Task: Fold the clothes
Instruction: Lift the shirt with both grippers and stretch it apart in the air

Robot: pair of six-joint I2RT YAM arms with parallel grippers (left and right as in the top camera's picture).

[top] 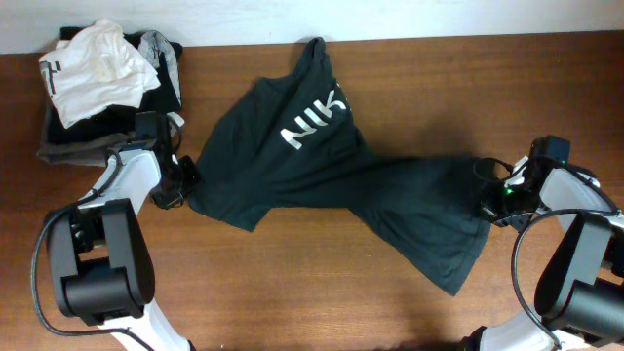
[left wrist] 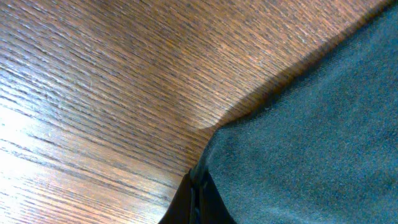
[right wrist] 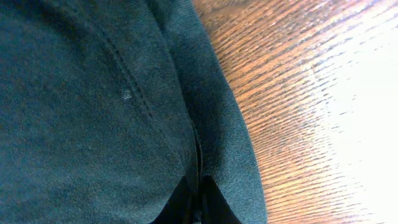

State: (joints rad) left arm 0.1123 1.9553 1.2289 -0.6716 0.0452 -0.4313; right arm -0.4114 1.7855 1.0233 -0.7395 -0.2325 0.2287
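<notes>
The left gripper lifts the twisted shirt's edge up and outward next toward the bare far tabletop beside the clothes pile and releases, because the shirt lies twisted.
A dark green T-shirt [top: 331, 175] with white lettering lies spread and twisted across the middle of the wooden table. My left gripper [top: 185, 190] is shut on the shirt's left edge; in the left wrist view the fingertips [left wrist: 198, 198] pinch the fabric corner [left wrist: 298, 137]. My right gripper [top: 490, 200] is shut on the shirt's right edge; in the right wrist view the fingertips [right wrist: 198, 196] clamp a fold of the hem [right wrist: 124, 112].
A pile of clothes, white [top: 93, 68] on top of dark and grey ones, sits at the back left corner. The table's far edge meets a white wall [top: 439, 15]. Bare wood [top: 322, 283] lies in front of the shirt.
</notes>
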